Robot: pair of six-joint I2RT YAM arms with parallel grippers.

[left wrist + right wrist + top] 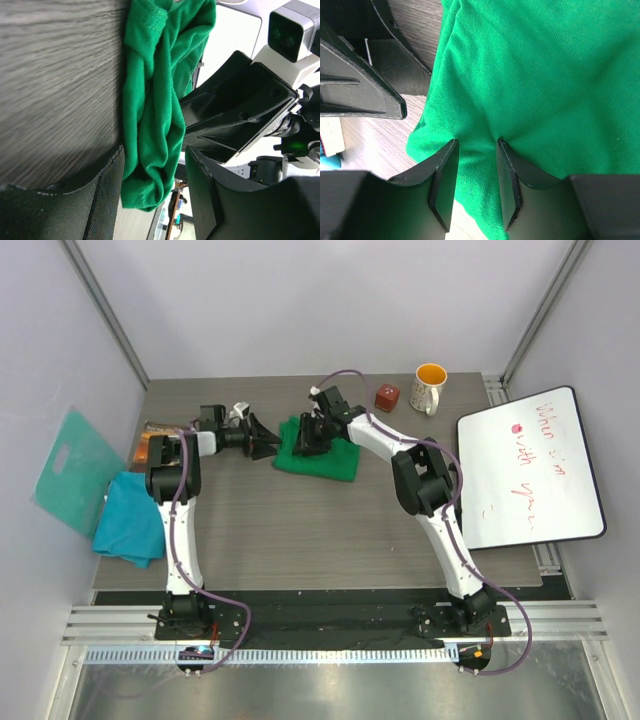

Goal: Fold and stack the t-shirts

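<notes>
The shirt's bunched edge lies to my left gripper's right in the top view, just beyond its open fingertips, so next I slide them that way over it and close.
The bright green t-shirt [322, 457] lies folded in a bundle at the back middle of the table. My right gripper [308, 433] is over its left end, shut on a thick fold of green cloth [475, 175] between its fingers [445, 185]. My left gripper [268, 437] reaches in from the left, open. The shirt's bunched edge [150, 150] lies just beyond its open fingertips, not yet between its jaws. The teal-blue t-shirt [130, 517] lies crumpled at the table's left edge, away from both grippers.
A stiff teal board with a handle hole [68, 470] leans off the left edge by the teal-blue shirt. An orange object [150, 447] lies behind the left arm. A red cube [387, 397] and a white mug [430, 387] stand at the back. A whiteboard [530, 470] covers the right side.
</notes>
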